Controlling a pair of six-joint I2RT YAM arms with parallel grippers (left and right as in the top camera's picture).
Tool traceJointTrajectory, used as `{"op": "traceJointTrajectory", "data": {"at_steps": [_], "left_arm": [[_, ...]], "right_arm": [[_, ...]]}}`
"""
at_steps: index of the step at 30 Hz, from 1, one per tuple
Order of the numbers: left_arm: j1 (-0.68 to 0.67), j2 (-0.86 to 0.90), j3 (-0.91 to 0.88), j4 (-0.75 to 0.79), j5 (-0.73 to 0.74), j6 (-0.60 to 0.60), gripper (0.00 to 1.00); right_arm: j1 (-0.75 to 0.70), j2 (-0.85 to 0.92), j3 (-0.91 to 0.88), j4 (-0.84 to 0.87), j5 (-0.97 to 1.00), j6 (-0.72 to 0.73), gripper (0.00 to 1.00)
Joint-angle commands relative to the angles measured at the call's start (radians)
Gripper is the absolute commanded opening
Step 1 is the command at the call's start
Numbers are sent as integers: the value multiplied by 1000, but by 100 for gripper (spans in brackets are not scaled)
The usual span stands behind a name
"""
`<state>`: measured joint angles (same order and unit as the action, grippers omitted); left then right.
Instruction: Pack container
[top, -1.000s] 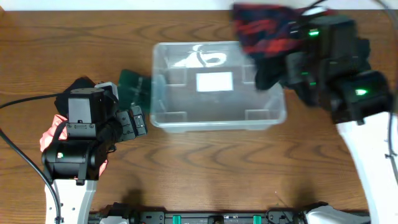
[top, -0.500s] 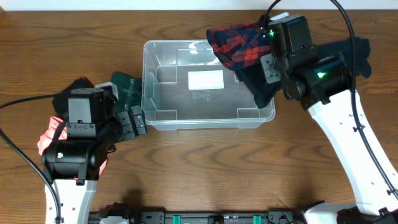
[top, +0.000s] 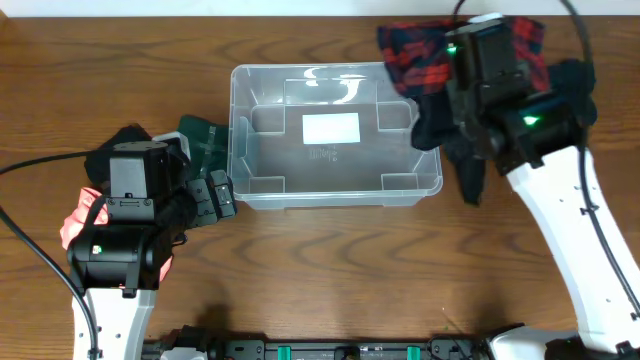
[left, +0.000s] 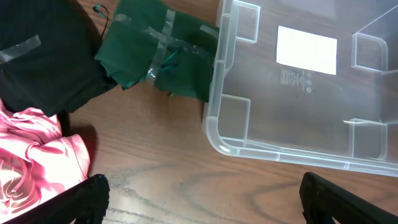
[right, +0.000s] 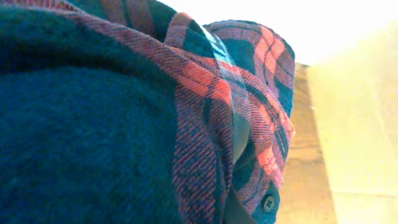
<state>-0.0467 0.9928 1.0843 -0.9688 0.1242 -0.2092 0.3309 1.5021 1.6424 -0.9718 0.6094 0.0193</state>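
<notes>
My right gripper should next go to the right in the overhead view and down to the tabletop (top: 503, 212) beside the bin, because the shirt (top: 410, 50) is hanging across the bin's rim.
The container (top: 335, 200) is a clear plastic bin with a white label on its base, at the table's centre, and nothing lies inside it. Its left end shows in the left wrist view (left: 214, 118). My right gripper (top: 458, 98) holds a red and navy plaid shirt (top: 410, 50) above the bin's back right corner. The shirt's dark part (top: 432, 125) hangs over the right rim. The shirt (right: 205, 124) fills the right wrist view and hides the fingers. My left gripper (top: 222, 195) is open and empty beside the bin's front left corner, with bare wood between its fingers (left: 202, 194).
A green cloth with tape strips (top: 205, 143) lies against the bin's left wall and also shows in the left wrist view (left: 161, 56). Black cloth (left: 43, 56) and pink cloth (left: 31, 162) lie left of it. Dark cloth (top: 575, 90) lies at the far right.
The bin shifted slightly left a second ago. My right gripper swung the plaid shirt over the bin, then back to the right above the bin's back right corner. The left arm stayed still.
</notes>
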Motion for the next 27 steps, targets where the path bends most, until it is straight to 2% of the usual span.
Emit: {"op": "traceJointTrajectory", "data": {"at_steps": [1,10,13,19,27], "left_arm": [[4,1,10,-2,-1,5,98],[4,1,10,-2,-1,5,98],[4,1,10,-2,-1,5,98],[4,1,10,-2,-1,5,98],[4,1,10,-9,-1,5,98]], "right_arm": [[-84,-117,32,21,136,27,1],[-381,-191,32,10,135,-106,1],[-455,-183,32,-26,110,-106,1],[-509,-129,21,-70,-31,-94,1],[-509,0,-124,-62,-42,27,1]]}}
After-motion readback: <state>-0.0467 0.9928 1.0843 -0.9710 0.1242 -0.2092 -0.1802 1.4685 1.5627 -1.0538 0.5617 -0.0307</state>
